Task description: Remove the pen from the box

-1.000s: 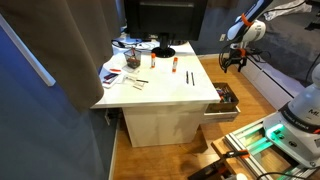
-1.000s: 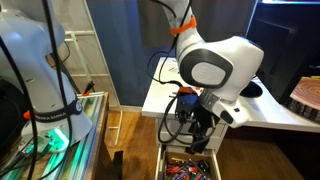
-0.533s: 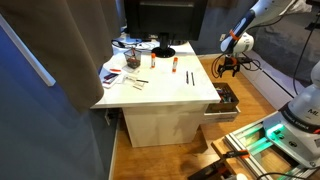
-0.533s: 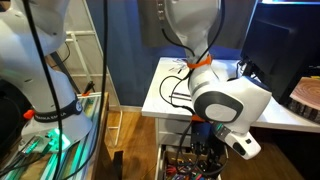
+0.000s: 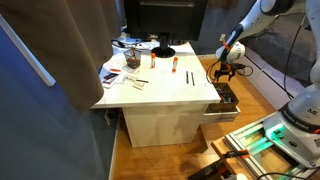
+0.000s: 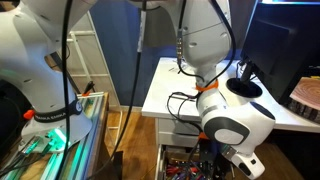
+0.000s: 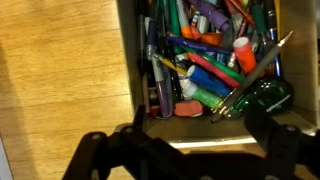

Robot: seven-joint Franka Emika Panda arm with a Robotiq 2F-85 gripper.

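The pens lie inside the box below the robot's open fingers, so the gripper will next go down to the red-orange piece [image 5: 228, 94] [image 7: 184, 102] beside them.
The box [image 7: 137, 60] sits in an open drawer of the white table, and has brown walls and a dark inside. It is packed with several pens and markers, among them a blue pen [image 7: 153, 58] at its left side and a green marker [image 7: 212, 91]. In both exterior views the box [image 5: 222, 112] [image 6: 167, 160] sits low beside the white table [image 5: 160, 95]. My gripper [image 5: 224, 70] hangs just above it, also seen in the wrist view [image 7: 195, 140] with dark fingers [image 7: 262, 125] spread wide. It is open and empty, not touching any pen.
On the table lie a black pen [image 5: 192, 78], a red marker [image 5: 172, 65], papers and clutter at the back left [image 5: 125, 60]. A monitor [image 5: 165, 20] stands behind. Wood floor [image 7: 60, 70] lies beside the box. My own robot base [image 5: 300, 110] stands nearby.
My gripper has come down and moved closer to the table, from high above the floor to just over the box. It stays open and empty.
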